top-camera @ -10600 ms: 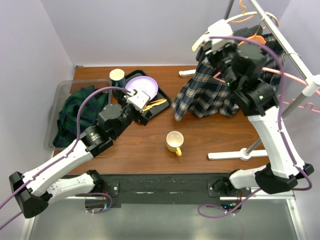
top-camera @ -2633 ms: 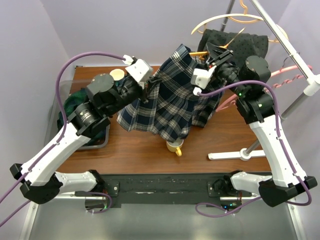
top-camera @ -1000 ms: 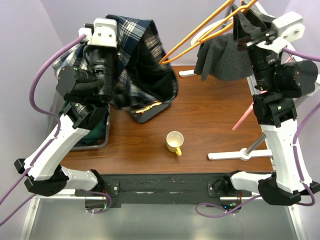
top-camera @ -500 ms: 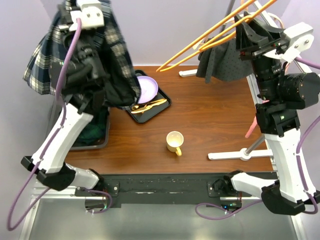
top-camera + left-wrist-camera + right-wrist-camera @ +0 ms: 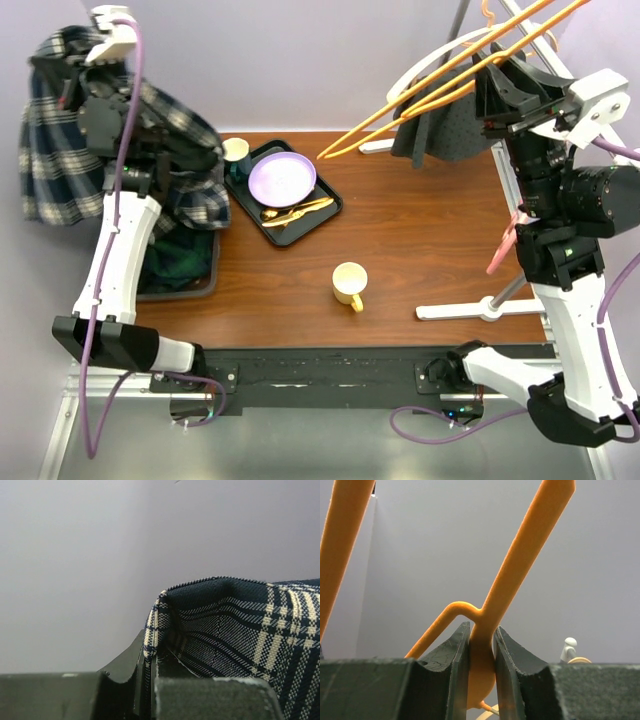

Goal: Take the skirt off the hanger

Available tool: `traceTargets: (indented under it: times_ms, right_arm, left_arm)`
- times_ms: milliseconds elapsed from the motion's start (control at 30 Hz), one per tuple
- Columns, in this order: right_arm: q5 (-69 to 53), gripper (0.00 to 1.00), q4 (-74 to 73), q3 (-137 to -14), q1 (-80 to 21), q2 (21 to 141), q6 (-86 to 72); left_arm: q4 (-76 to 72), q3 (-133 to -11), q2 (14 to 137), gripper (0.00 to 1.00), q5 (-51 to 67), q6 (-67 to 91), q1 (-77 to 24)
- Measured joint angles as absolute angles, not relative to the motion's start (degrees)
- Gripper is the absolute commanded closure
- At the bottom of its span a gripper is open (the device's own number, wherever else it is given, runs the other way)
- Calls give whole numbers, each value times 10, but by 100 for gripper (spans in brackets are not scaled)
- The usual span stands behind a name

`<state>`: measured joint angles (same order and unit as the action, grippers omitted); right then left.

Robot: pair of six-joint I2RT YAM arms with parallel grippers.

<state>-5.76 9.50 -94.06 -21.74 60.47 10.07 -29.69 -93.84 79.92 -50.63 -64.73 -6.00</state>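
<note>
The skirt [image 5: 55, 150] is free of the orange hanger. My left gripper will next go down into the grey bin, tilt its fingers downward and then let go of the folded edge.
The navy-and-cream plaid skirt [image 5: 55, 150] hangs free of the hanger, draped round my raised left arm at the far left above the bin. My left gripper [image 5: 148, 666] is shut on a folded edge of the skirt [image 5: 240, 625]; from above, the cloth hides its fingertips. The bare orange hanger [image 5: 420, 100] slants from the tray's far side up to the top right. My right gripper [image 5: 481, 652] is shut on the hanger [image 5: 520, 565] near its hook and shows in the top view high beside the rack [image 5: 492, 78].
A grey bin [image 5: 205, 285] with dark green cloth sits below the skirt. A black tray [image 5: 330, 205] holds a purple plate [image 5: 282, 178] and gold cutlery, with a green cup [image 5: 237, 152] beside it. A yellow mug [image 5: 349, 283] stands mid-table. The clothes rack [image 5: 480, 310] carries a grey garment [image 5: 450, 115] and a pink hanger [image 5: 505, 245].
My left arm has swung the skirt further left and higher, away from the tray toward the bin. The right gripper has lifted the hanger higher.
</note>
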Motion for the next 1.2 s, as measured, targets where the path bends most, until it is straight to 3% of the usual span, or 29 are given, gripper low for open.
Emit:
traceTargets:
  times_ms: [367, 567, 800, 900, 1067, 1200]
  right_arm:
    - [-71, 100, 95, -920, -217, 583, 101]
    - [-77, 100, 102, -898, -217, 568, 95]
    - [-87, 100, 106, -851, -217, 554, 83]
    - [-88, 100, 107, -829, -217, 548, 79]
    - [-107, 100, 109, -762, -217, 516, 55]
    - [-116, 100, 105, -712, -217, 486, 40]
  left_arm:
    - [-360, -948, 802, 100, -556, -712, -13]
    - [-351, -881, 780, 100, -550, -674, -12]
    - [-185, -785, 803, 100, -505, -468, -13]
    - [-79, -753, 826, 87, -446, -306, -12]
    - [3, -635, 816, 88, -296, -60, 6]
    - [32, -578, 827, 86, -243, 71, 24]
